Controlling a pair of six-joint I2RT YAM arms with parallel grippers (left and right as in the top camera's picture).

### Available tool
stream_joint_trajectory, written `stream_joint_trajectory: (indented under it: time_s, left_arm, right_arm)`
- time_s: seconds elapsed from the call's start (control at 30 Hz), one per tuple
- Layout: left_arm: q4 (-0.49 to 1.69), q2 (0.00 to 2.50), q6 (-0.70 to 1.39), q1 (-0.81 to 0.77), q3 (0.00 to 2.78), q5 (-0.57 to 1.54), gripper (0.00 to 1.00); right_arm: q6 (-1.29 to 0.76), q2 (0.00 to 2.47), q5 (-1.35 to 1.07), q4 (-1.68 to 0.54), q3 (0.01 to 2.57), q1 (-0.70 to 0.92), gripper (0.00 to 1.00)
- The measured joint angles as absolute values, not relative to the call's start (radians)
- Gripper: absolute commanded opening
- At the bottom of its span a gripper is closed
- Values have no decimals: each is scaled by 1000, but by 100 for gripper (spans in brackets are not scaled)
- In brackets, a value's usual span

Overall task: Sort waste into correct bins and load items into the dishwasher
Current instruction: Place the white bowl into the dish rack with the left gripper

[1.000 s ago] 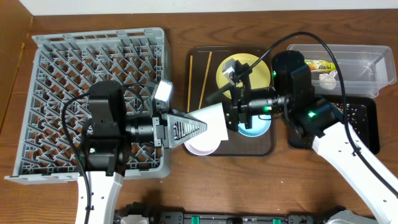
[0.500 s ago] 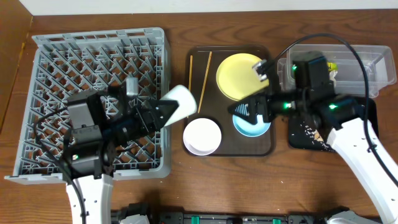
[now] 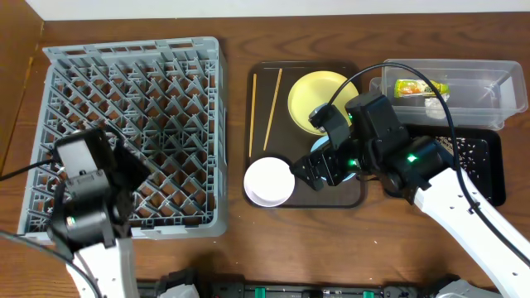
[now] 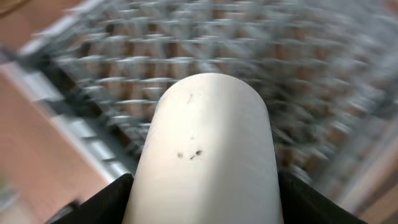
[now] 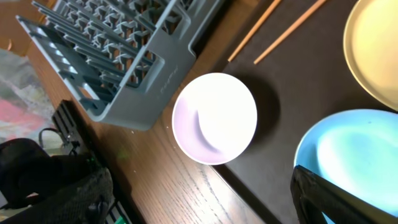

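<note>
I will move my left gripper down and back to the dish rack's near edge [image 4: 111, 132] next and let go of the small white cup [image 4: 205, 143], because that edge is below and back from it.
My left gripper [image 3: 124, 170] hovers over the front left of the grey dish rack [image 3: 132, 99]. In the left wrist view the left gripper [image 4: 202, 208] is shut on the small white cup [image 4: 205, 143], above the blurred rack [image 4: 311, 68]; the overhead view hides the cup. My right gripper [image 3: 319, 170] is open and empty, low over the light-blue bowl [image 3: 344, 172], right of the white bowl [image 3: 270, 180]. The right wrist view shows both fingers [image 5: 329, 199], the blue bowl [image 5: 348, 149], white bowl [image 5: 214, 118], yellow plate [image 5: 379, 50] and chopsticks [image 5: 273, 31].
The dark brown serving tray [image 3: 302, 199] holds the yellow plate [image 3: 319, 95], chopsticks [image 3: 265, 112] and both bowls. The clear tub [image 3: 480, 83] holds the green-yellow packet [image 3: 411, 86] and white paper [image 3: 435, 103]. The black tray [image 3: 476, 161] holds rice scraps.
My left arm has swung left with the cup, from the serving tray's edge to above the rack's front left. My right gripper has moved left and down over the blue bowl.
</note>
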State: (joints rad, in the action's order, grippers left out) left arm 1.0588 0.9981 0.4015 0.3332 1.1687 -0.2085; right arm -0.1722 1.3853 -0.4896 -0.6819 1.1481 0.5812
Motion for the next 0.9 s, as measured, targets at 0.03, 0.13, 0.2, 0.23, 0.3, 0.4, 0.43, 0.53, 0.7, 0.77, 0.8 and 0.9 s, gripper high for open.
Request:
stream_joint_trajectory:
  time_s: [0.03,0.13,0.2,0.23,0.3,0.4,0.43,0.53,0.7,0.77,0.8,0.9]
  left_arm:
    - [1060,1026,418,360,1169,-232,44]
    - [1045,1119,454,445,1169,-268,43]
    - [1021,1175,468,500,1169,-265,43]
    - [1007,1207,472,527,1169,-261,43]
    - [989,1290,476,597,1169,-237,43]
    - [987,1374,480,670,1169,-194,43]
    - [985,1398,481,695,1169,-169,43]
    - [984,1455,483,752,1169,-97,64]
    - [983,1502,490,823,1169,-1,90]
    - [982,1501,488,839,1169,46,92]
    - [983,1498,480,844,1169,72,92]
    - [984,1479,449,838,1169,160,93]
  right_arm:
    - [-170,1385,-482,-690,1148,581,89]
    - [-170,1385,-471,-714,1148,581,89]
    - [-170,1385,-469,-728,1148,581,89]
    - [-170,1385,-468,-734,1148,581,89]
    - [-169,1385,-466,-744,1148,581,89]
    - [-167,1385,-462,-761,1148,581,89]
    - [-167,1385,-462,-763,1148,581,89]
    - [-167,1385,-462,-763,1148,581,90]
    - [-163,1385,-461,-766,1148,581,90]
    - [-162,1385,-462,-765,1148,581,91]
    - [-162,1385,-462,-765,1148,581,93]
    - [-155,1385,-461,-754,1148,581,91]
